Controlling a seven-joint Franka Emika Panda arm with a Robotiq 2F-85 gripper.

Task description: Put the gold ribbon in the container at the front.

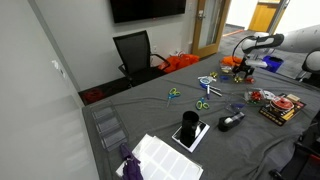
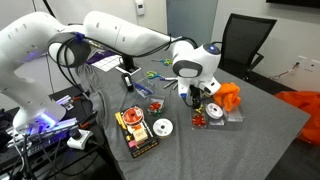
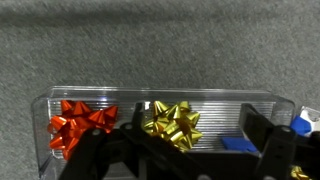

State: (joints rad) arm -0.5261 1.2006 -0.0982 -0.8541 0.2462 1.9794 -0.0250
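Observation:
The gold ribbon [image 3: 174,125] is still below and ahead of my open fingers, beside the red bow. I will move my gripper outward and down into the container next and close on the ribbon.
The gold ribbon [image 3: 172,122], a shiny bow, lies inside a clear plastic container [image 3: 170,95] in the wrist view, beside a red bow [image 3: 80,122]. My gripper [image 3: 190,150] hangs just above the container and is open. Its two dark fingers [image 3: 262,140] stand wide apart, one on each side of the gold bow, and neither pinches it. In both exterior views the gripper [image 2: 197,95] [image 1: 243,68] points down over the container [image 2: 226,113] at the table's end. The gold bow is small there, under the gripper and beside the red bow.
A small blue piece [image 3: 238,143] also lies in the container. An orange object [image 2: 230,97] sits beside it. On the grey cloth are scissors [image 1: 203,104], a black device [image 1: 231,121], a black mug [image 1: 190,130], a box of items [image 2: 135,130] and a disc [image 2: 163,127]. A black chair [image 1: 135,52] stands behind.

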